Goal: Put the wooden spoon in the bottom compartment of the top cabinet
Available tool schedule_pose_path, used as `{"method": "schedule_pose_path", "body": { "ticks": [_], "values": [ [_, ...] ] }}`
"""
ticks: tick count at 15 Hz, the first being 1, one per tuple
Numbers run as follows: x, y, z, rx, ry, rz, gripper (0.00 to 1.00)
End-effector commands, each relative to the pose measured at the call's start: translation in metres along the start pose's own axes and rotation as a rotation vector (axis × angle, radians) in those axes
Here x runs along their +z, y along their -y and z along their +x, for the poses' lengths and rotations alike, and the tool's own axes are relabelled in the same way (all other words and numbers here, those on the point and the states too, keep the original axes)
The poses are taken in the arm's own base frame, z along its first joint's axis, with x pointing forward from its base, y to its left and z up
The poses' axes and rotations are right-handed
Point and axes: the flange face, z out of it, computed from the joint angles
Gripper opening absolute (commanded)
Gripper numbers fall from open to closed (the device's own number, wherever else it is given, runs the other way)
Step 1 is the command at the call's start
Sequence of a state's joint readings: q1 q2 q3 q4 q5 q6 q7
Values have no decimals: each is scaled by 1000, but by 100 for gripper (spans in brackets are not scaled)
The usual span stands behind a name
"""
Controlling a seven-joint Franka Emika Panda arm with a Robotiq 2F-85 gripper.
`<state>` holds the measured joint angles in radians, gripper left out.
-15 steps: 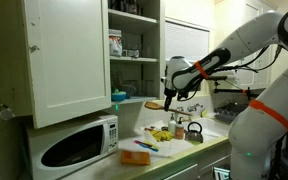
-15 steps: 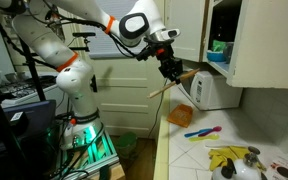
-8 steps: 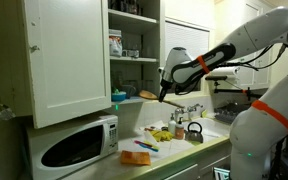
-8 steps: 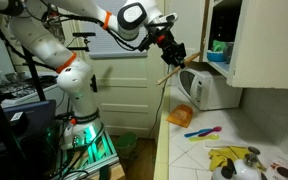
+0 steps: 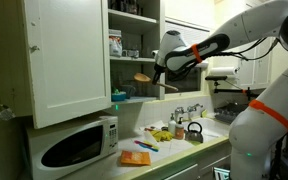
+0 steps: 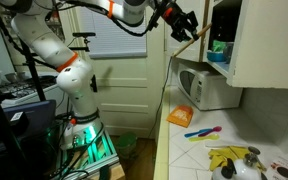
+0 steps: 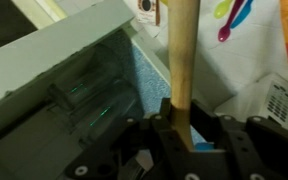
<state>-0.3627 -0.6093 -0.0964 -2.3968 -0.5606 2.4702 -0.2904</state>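
Observation:
The spoon still hangs just outside, so next my gripper will move outward and turn toward the cabinet (image 5: pixel 69 60), bringing the spoon into the cabinet's open bottom compartment to let go of it.
The wooden spoon (image 5: pixel 144 77) is held in the air, its oval head toward the open white top cabinet (image 5: pixel 69 60). My gripper (image 5: pixel 165 78) is shut on its handle, level with the bottom compartment (image 5: pixel 134 93). In an exterior view the spoon (image 6: pixel 195 39) slants down-left from the gripper (image 6: pixel 182 25), just outside the cabinet (image 6: pixel 256 45). In the wrist view the handle (image 7: pixel 181 55) runs up from between the shut fingers of the gripper (image 7: pixel 181 125), above the microwave (image 7: pixel 69 95).
A white microwave (image 5: pixel 76 143) stands under the cabinet. The counter (image 5: pixel 174 150) holds an orange packet (image 5: pixel 134 157), yellow items (image 5: pixel 164 133), a kettle (image 5: pixel 194 131) and coloured utensils (image 6: pixel 204 132). A teal bowl (image 5: pixel 119 96) sits in the bottom compartment. The open door (image 5: pixel 69 62) projects forward.
The gripper has risen with the spoon and moved toward the cabinet; the spoon head now sits level with the bottom compartment's opening.

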Motion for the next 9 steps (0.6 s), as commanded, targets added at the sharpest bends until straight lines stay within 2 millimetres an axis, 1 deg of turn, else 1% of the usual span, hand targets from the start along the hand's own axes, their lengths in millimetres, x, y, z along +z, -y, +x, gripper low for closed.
{"method": "schedule_pose_path", "body": {
  "ticks": [1,3,4,6,9],
  "values": [
    [-5,-8,8,-13,6,-49,26],
    [-5,-16,16,-19,17,-103,26],
    [-4,-17,17,-20,21,-109,6],
    [3,-15,20,-70,-4,-145,6],
    [5,-19,27,-162,-50,-258,6]
  ]
}}
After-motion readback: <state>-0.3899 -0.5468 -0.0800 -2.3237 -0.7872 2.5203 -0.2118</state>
